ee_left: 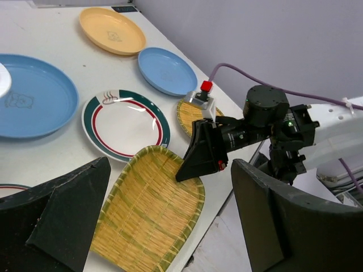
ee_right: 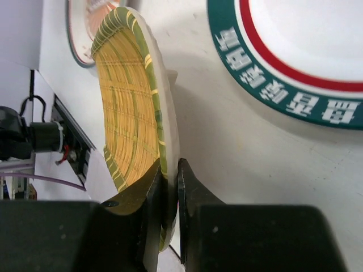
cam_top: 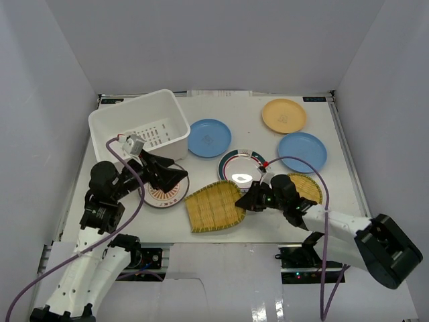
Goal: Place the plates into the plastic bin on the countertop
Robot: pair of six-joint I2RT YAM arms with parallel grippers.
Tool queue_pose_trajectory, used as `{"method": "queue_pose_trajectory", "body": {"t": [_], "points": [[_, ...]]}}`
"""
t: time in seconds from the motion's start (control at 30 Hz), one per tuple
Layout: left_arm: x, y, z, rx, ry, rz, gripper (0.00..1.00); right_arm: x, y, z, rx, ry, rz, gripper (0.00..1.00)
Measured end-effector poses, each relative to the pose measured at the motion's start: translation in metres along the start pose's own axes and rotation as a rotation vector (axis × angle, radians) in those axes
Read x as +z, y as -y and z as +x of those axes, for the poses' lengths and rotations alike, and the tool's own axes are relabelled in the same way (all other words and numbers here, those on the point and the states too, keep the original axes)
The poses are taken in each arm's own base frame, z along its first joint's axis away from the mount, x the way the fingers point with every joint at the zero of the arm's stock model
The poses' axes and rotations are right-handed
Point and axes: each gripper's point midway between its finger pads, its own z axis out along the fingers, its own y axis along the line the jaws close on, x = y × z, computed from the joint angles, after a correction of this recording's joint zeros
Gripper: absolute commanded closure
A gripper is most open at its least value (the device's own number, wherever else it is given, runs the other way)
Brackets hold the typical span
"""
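Next, my right gripper will lift toward the bin (cam_top: pixel 139 127), lower the yellow plate inside and release, as the bin stands outward and to the gripper's left in the top view.
My right gripper (cam_top: pixel 245 202) is shut on the rim of a yellow woven plate (cam_top: pixel 212 206), pinching its right edge and tilting it off the countertop (cam_top: pixel 328 201); the pinch shows in the right wrist view (ee_right: pixel 169 170), and the plate shows in the left wrist view (ee_left: pixel 147 209). My left gripper (cam_top: pixel 175 176) is open and empty above the white plate with orange pattern (cam_top: pixel 164 194). The white plastic bin (cam_top: pixel 139 127) stands at the back left. The green-rimmed plate (cam_top: pixel 242 166), two blue plates (cam_top: pixel 208 137) (cam_top: pixel 301 151), the orange-tan plate (cam_top: pixel 283 115) and a second woven plate (cam_top: pixel 307 187) lie flat.
Metal rails (cam_top: pixel 348 161) edge the countertop and white walls enclose it. Purple cables (cam_top: pixel 295 161) loop over both arms. The near table edge (cam_top: pixel 221 231) lies just under the held woven plate.
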Motion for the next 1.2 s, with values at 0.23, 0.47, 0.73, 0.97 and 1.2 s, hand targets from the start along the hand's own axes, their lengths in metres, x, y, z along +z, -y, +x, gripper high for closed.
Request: {"method": "queue_pose_trajectory", "body": {"t": [0.23,0.47,0.73,0.97,1.2], "points": [[-0.014,0.039,-0.067,0.053,0.144,0.016,0.02,-0.037,-0.072,-0.071,-0.133,0.174,-0.083,0.92],[-0.054,0.095,-0.135,0.16,0.359,0.052,0.02,-0.042,-0.196,-0.2,-0.281,0.38,-0.253,0.92],[-0.077,0.112,-0.155,0.158,0.464,0.034,0.02,0.077,-0.277,-0.304,-0.399,0.432,-0.295,0.92],[-0.066,0.087,-0.138,0.072,0.417,-0.031,0.02,0.213,-0.267,-0.305,-0.445,0.382,-0.232,0.91],[-0.052,0.068,-0.12,0.012,0.356,-0.07,0.02,0.282,-0.198,-0.234,-0.444,0.237,-0.05,0.57]]}}
